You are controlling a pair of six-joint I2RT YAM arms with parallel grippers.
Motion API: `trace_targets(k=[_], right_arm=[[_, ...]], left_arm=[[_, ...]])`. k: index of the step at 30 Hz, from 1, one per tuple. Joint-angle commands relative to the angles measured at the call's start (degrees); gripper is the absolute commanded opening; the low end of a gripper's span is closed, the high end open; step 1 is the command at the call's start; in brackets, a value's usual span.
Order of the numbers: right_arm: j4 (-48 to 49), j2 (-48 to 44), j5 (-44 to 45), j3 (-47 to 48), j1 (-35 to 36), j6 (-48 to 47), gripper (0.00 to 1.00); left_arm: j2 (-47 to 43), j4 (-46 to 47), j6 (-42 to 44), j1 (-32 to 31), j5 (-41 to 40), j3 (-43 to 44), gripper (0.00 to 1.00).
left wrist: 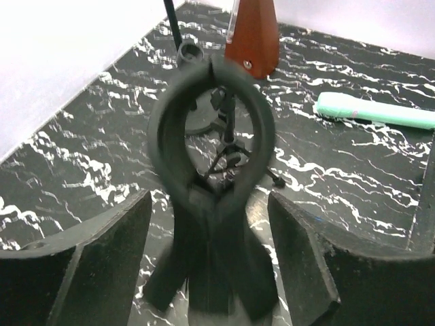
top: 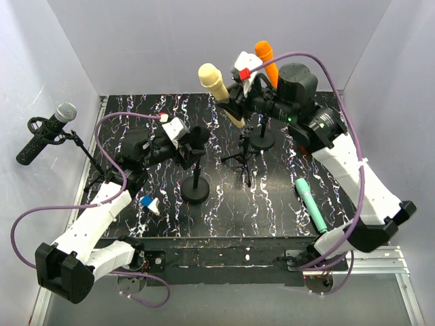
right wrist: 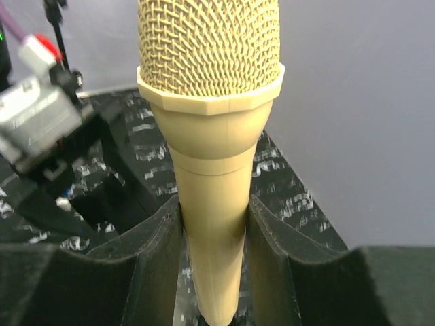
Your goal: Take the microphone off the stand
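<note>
The tabletop beside the teal microphone is below my right gripper, to its right in the top view, so my right gripper will next go back down to let go of the cream microphone.
A cream microphone tilts up and to the left at the back middle. My right gripper is shut on its handle; in the right wrist view both pads press the cream handle. Its lower end sits just above a black tripod stand; I cannot tell whether it is still seated. My left gripper is open around an empty black ring clip on a round-based stand. Its fingers stand clear of the clip on both sides.
An orange microphone stands on a round-based stand at the back. A teal microphone lies on the table at the right, and also shows in the left wrist view. A black microphone with a silver head sits on a stand at the far left. A small blue and white object lies front left.
</note>
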Motion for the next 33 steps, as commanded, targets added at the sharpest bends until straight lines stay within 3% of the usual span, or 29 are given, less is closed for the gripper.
trace_targets(k=[1,6,11,14,24,33], right_arm=[[0.4,-8.7,9.7,-10.4,-1.9,-2.8,0.01],[-4.3,-18.5,10.3,-25.7,-8.7,-2.6,0.01],[-16.0,-25.2,7.5,-40.8,-16.3,-9.6,0.01],[-17.2,-27.2,9.8,-49.1,-21.7,-12.0,0.01],[-14.2,-21.3,19.7,-56.1,-32.2,-10.0,0.01],[-12.4,-9.1,18.6,-59.4,-44.1,-14.7,0.01]], left_arm=[[-0.5,-7.5,0.6,0.4,-3.3,3.8,0.70],[-1.0,-10.4,2.0,0.4,-4.8,5.0,0.70],[-1.9,-13.9,3.6,0.4,-7.0,6.6,0.71],[-1.8,-16.0,3.7,0.4,-8.1,7.7,0.78],[-0.9,-21.4,3.6,0.4,-7.5,10.8,0.80],[-0.5,-20.9,4.0,0.6,-7.3,10.0,0.80]])
